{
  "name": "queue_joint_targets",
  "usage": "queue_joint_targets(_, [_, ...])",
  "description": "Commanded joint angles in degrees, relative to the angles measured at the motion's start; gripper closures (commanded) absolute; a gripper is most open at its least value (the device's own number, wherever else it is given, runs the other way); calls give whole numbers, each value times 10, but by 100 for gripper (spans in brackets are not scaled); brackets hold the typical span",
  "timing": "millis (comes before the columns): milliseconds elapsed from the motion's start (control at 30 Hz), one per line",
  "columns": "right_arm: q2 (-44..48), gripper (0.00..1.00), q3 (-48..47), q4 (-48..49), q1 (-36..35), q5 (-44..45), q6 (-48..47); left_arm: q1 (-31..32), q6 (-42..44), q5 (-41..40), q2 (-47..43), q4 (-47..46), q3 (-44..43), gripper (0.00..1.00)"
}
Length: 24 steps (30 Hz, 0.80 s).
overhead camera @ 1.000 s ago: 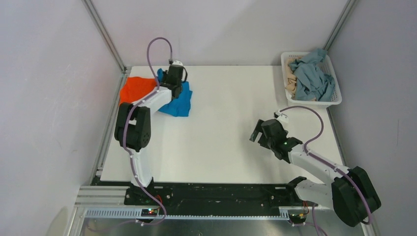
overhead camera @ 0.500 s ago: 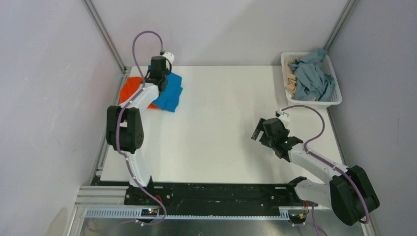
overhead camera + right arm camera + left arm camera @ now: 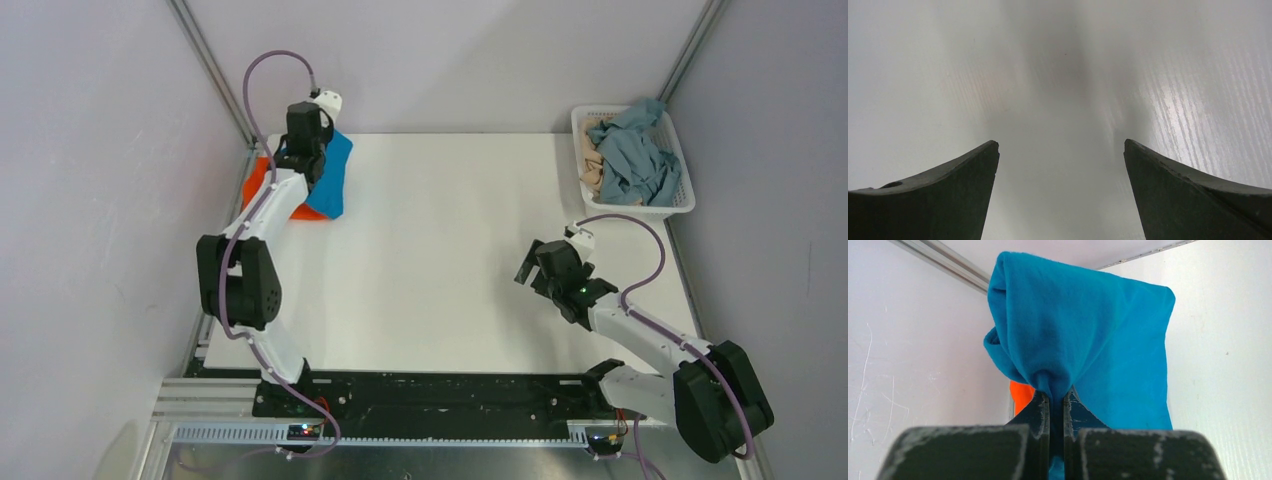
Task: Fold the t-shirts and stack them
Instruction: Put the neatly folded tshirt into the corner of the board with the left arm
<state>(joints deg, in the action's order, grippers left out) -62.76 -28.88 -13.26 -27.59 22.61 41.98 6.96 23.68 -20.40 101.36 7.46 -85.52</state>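
The blue t-shirt should move next in my left gripper toward the wall beside the orange t-shirt, and then go down there.
My left gripper (image 3: pixel 300 135) is at the table's far left corner, shut on a folded blue t-shirt (image 3: pixel 328 178). In the left wrist view the gripper (image 3: pixel 1057 397) pinches a bunch of the blue t-shirt (image 3: pixel 1088 330), which hangs from the jaws. The shirt drapes over an orange t-shirt (image 3: pixel 268 188) lying flat by the left wall; a sliver of that orange t-shirt (image 3: pixel 1020 395) shows behind the blue one. My right gripper (image 3: pixel 528 268) is open and empty above bare table on the right; the right wrist view shows the gripper (image 3: pixel 1061 150) with only white table between the fingers.
A white basket (image 3: pixel 684 200) at the far right corner holds unfolded grey-blue and beige t-shirts (image 3: pixel 628 155). Metal frame posts and walls close in the table (image 3: pixel 450 250) on the left, back and right.
My left gripper has carried the blue t-shirt left and back, from beside the orange shirt to over it. The right gripper has barely moved.
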Motion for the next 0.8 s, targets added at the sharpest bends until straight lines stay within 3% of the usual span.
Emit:
queue_joint_targets(0, [5, 1, 2, -5, 3, 31, 9, -2, -13, 7, -52, -13, -21, 100])
queue_joint_targets(233, [3, 0, 2, -6, 3, 33, 11, -22, -28, 27, -45, -14, -13, 100])
queue_joint_targets(767, [17, 0, 2, -31, 3, 43, 20, -105, -51, 90, 98, -8, -69, 100])
